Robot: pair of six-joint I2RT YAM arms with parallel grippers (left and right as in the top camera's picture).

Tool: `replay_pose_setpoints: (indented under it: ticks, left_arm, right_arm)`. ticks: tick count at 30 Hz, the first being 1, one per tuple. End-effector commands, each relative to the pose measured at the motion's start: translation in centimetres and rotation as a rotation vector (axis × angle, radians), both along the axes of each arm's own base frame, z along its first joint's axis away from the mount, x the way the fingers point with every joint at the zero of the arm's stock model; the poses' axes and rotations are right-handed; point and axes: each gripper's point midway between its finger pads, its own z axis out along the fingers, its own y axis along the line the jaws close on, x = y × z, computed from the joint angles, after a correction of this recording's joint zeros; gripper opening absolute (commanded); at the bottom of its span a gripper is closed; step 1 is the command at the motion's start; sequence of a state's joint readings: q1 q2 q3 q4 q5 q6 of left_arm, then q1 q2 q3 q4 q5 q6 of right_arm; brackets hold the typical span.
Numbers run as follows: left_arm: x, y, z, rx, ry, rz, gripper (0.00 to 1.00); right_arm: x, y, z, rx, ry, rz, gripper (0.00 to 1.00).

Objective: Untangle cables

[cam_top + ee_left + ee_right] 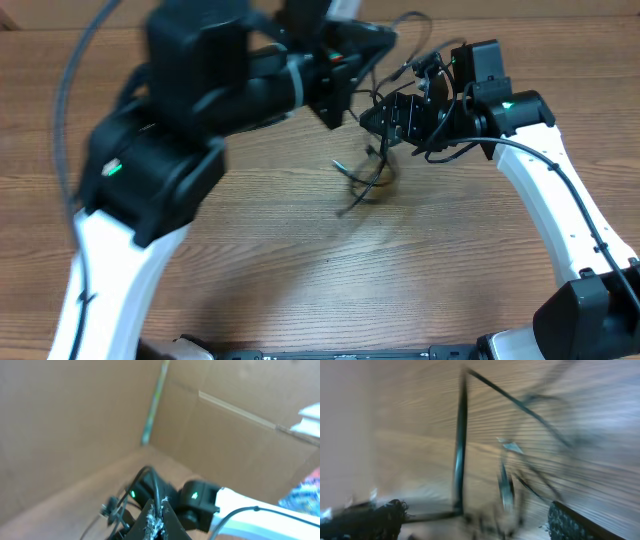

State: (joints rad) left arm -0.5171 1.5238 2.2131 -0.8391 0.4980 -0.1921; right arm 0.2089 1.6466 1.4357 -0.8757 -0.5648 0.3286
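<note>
Next, my left gripper draws to the left in the overhead view over bare tabletop and lets go of the held cable, since it still trails into the tangle.
A tangle of thin black cables (pixel 368 175) hangs in the air from my left gripper, above the wooden table. My left gripper (pixel 338 98) is lifted high above the table. In the left wrist view it (pixel 161 511) is shut on one black cable (pixel 158 487) that runs up from between its tips. My right gripper (pixel 388 120) hovers just beside the tangle, to the right of the left one. The right wrist view is blurred: its fingers (pixel 580 522) stand wide apart, so the gripper (pixel 475 525) is open, with loose cable strands (pixel 461 435) crossing in front of it.
Cardboard walls (pixel 75 420) stand behind the table's far edge. The wooden table (pixel 300 270) stretches toward the near side. The right arm's white link (pixel 560 200) runs down the right side, and the left arm's black body (pixel 190 100) fills the upper left.
</note>
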Motion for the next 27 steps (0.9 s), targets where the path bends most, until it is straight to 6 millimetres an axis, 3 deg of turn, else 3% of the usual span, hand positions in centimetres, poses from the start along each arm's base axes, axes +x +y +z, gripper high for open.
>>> replay_pose_setpoints:
  ticks: [1, 7, 13, 21, 23, 27]
  left_arm:
    - [-4.0, 5.3, 6.1, -0.080, -0.166, 0.109, 0.04]
    - [-4.2, 13.6, 7.2, -0.071, -0.196, 0.523, 0.04]
    - [-4.3, 18.2, 5.8, -0.016, -0.154, 0.762, 0.04]
    - [-4.1, 26.0, 3.7, -0.005, -0.056, 1.227, 0.04]
    - [-4.1, 27.0, 2.8, 0.012, -0.028, 1.300, 0.04]
    - [-3.5, 27.1, 0.9, 0.064, 0.036, 1.330, 0.04]
  right_arm:
    - [0.5, -3.3, -3.2, -0.169, 0.045, -0.160, 0.94]
    - [-0.3, -3.8, -5.1, -0.199, 0.088, -0.165, 0.98]
    - [-0.3, -4.5, -5.4, -0.240, 0.093, -0.186, 1.00]
    - [-1.7, -11.1, -7.3, -0.566, 0.162, -0.391, 1.00]
    - [-2.2, -12.3, -7.5, -0.615, 0.179, -0.410, 1.00]
    - [-2.9, -12.7, -7.7, -0.622, 0.214, -0.409, 1.00]
